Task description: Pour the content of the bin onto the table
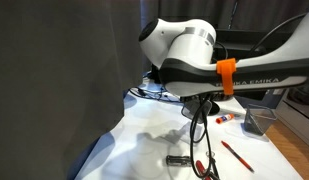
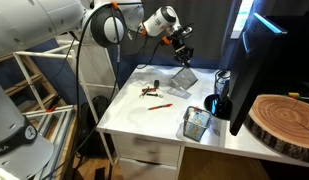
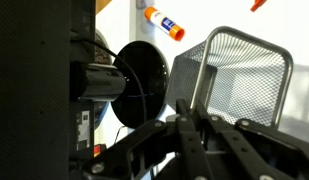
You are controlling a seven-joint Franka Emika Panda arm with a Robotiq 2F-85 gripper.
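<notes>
The black mesh bin looks empty inside, so my gripper should first turn upright and then bring the bin down onto the table [image 1: 197,115] beside the black round object.
My gripper [image 3: 186,118] is shut on the rim of the black mesh bin [image 3: 239,78] and holds it tilted above the white table [image 2: 134,115]. In an exterior view the gripper [image 2: 181,55] and the bin [image 2: 185,76] are over the table's far side. The bin looks empty inside. The thin red pen [image 1: 236,155], the black oblong item [image 1: 179,159] and the red-and-black tool [image 1: 204,168] lie on the table top. They also show in an exterior view, the pen [image 2: 160,105] next to the other items [image 2: 149,92].
A greyer mesh bin [image 2: 197,123] stands near the table's front edge, also visible in an exterior view [image 1: 259,122]. An orange-and-white glue stick lies on the table. A black round object [image 3: 144,80] sits beside the held bin. A dark monitor [image 2: 256,60] stands at the side.
</notes>
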